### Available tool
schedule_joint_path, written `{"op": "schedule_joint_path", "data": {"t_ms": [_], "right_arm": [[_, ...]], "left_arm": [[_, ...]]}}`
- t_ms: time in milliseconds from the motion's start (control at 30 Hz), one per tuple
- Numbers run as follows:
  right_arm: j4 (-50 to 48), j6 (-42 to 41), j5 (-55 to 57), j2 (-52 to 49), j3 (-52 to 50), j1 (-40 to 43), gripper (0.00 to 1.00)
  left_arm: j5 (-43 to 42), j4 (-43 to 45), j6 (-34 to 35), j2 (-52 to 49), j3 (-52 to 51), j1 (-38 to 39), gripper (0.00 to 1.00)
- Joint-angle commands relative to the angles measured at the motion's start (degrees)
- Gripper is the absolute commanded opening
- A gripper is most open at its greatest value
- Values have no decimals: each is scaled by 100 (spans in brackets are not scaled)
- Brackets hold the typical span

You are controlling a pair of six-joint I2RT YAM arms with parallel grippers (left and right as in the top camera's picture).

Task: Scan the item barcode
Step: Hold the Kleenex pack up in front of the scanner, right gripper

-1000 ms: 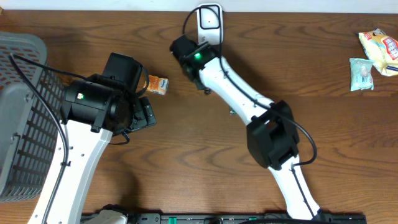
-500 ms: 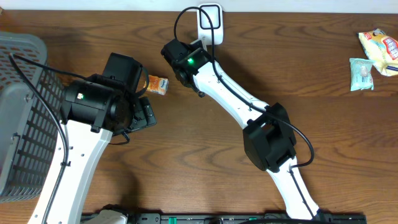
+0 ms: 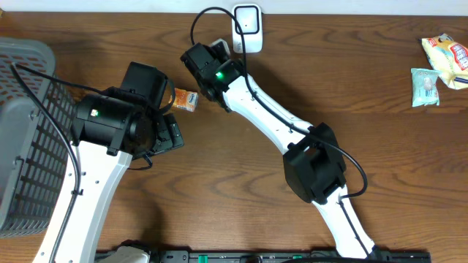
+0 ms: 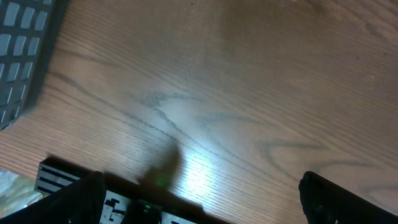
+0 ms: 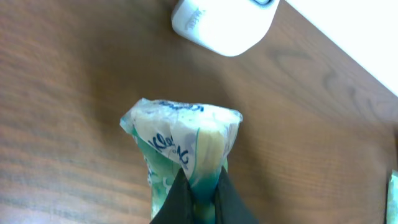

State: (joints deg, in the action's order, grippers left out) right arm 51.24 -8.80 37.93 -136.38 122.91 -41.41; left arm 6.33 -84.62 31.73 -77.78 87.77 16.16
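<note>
The wood beside the snack packets is bare. My right gripper will next move over the scanner (image 3: pixel 247 20), go down to that bare wood, to its right in the overhead view, and let go of the packet there.
My right gripper (image 5: pixel 200 193) is shut on the lower end of a green, white and blue packet (image 5: pixel 183 140), held above the table. The white barcode scanner (image 5: pixel 222 22) lies just beyond the packet's top in the right wrist view. From overhead, the scanner (image 3: pixel 247 20) stands at the table's far edge and the right gripper (image 3: pixel 213 52) hangs just left of it and nearer to me. My left gripper (image 4: pixel 205 202) is open over bare wood, with nothing between its dark fingers (image 4: pixel 78 199).
A small orange carton (image 3: pixel 185 100) lies between the two arms, close to the left gripper (image 3: pixel 170 134). A grey plastic basket (image 3: pixel 25 139) fills the left edge. Two snack packets (image 3: pixel 439 66) lie at the far right. A black rail (image 4: pixel 68 180) runs along the front edge.
The right arm has swung left with the packet, from directly below the scanner to a spot left of it. The left arm has not moved.
</note>
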Motion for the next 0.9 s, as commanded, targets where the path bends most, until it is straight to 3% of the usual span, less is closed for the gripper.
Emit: {"op": "schedule_joint_path", "data": {"t_ms": [0, 400, 633, 867], "right_arm": [[-343, 732, 105, 125, -9, 81, 1], [-2612, 1722, -247, 122, -9, 940, 1], [-4122, 3261, -1580, 87, -9, 1458, 1], [-5021, 4750, -1602, -326, -9, 1635, 1]], "left_arm": [[15, -17, 52, 31, 26, -24, 98], [15, -17, 52, 31, 26, -24, 98], [15, -17, 52, 31, 26, -24, 98], [15, -17, 52, 31, 26, -24, 98]]}}
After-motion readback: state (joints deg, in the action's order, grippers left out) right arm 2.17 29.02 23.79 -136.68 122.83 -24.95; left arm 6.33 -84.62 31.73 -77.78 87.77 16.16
